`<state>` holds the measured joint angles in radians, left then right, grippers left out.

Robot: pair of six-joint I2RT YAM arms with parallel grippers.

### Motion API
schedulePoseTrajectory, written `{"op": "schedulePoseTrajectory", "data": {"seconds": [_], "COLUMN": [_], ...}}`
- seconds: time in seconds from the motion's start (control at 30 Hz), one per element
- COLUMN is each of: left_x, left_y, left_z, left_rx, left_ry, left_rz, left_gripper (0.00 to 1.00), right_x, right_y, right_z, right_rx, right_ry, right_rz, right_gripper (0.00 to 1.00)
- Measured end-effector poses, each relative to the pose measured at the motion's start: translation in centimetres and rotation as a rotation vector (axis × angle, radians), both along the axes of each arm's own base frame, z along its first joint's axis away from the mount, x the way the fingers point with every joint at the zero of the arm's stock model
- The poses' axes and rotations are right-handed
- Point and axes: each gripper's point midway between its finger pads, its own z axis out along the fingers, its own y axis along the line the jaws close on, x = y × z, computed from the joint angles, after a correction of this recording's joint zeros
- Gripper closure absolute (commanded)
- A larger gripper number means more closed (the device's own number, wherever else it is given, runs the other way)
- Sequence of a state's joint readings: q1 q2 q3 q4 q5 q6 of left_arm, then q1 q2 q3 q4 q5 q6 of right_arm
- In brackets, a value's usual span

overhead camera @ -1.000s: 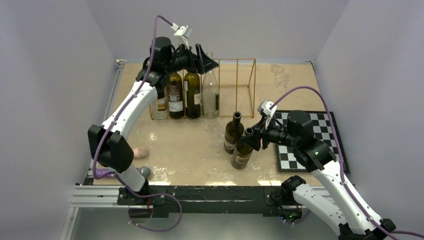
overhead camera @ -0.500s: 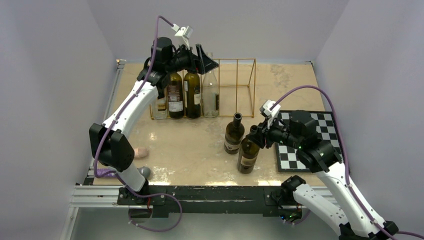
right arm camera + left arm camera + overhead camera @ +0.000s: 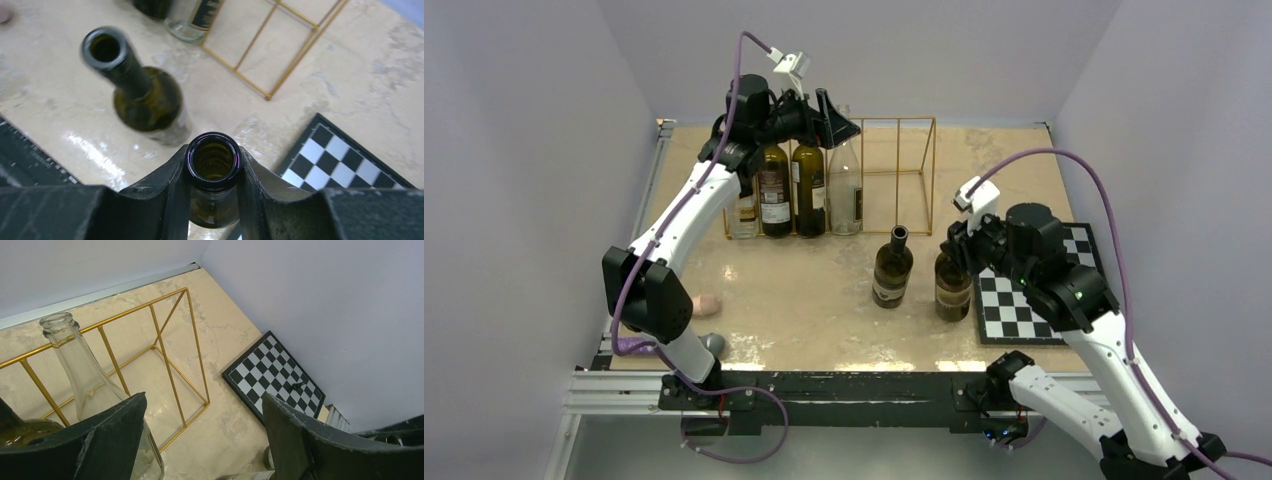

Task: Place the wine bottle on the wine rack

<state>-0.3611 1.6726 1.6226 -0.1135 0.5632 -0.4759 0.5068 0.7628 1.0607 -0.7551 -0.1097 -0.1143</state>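
Observation:
My right gripper needs to move outward next, bring the bottle into the rack's end slot by the chessboard and let go of the bottle's neck, because that slot is empty.
My right gripper is shut on the neck of a dark green wine bottle, which it holds upright by the chessboard's left edge; the bottle's open mouth sits between the fingers. A second dark bottle stands free just to its left. The gold wire wine rack stands at the back, with several bottles in its left slots and its right slots bare. My left gripper hangs open and empty above the rack, by a clear bottle.
A black and white chessboard lies at the right, with one small dark piece on it. A small pink object lies near the left arm's base. Grey walls close in the table on three sides.
My right gripper has swung the held bottle from tilted to upright and carried it right, toward the chessboard and away from the free bottle. The left arm has hardly moved.

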Motion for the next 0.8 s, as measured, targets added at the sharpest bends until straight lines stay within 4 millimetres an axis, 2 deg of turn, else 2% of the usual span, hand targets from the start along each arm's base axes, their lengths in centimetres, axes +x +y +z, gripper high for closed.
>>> {"op": "schedulePoseTrajectory", "data": {"seconds": [0.2,0.3,0.43,0.63,0.8], "left_x": [0.1,-0.1,-0.6,-2.0,-4.5], "left_y": [0.2,0.7,1.7,4.3,6.8], "left_z": [-0.4,-0.6,0.0,2.8,6.4], "left_rx": [0.016,0.033,0.056,0.108,0.138], "left_ry": [-0.009,0.002,-0.004,-0.073,-0.178], "left_rz": [0.009,0.033,0.073,0.162,0.233], "left_gripper": [0.12,0.11,0.11,0.11,0.09], "right_x": [5.1,7.4,10.2,13.8,16.1], "right_y": [-0.4,-0.3,-0.3,0.1,0.9], "right_z": [2.3,2.8,3.1,3.9,4.3], "right_rx": [-0.064,-0.072,-0.087,-0.059,-0.01], "right_ry": [-0.017,-0.015,0.007,0.028,0.047], "right_rz": [-0.134,-0.182,-0.243,-0.321,-0.358], "right_gripper": [1.0,1.0,1.0,1.0,1.0]}}
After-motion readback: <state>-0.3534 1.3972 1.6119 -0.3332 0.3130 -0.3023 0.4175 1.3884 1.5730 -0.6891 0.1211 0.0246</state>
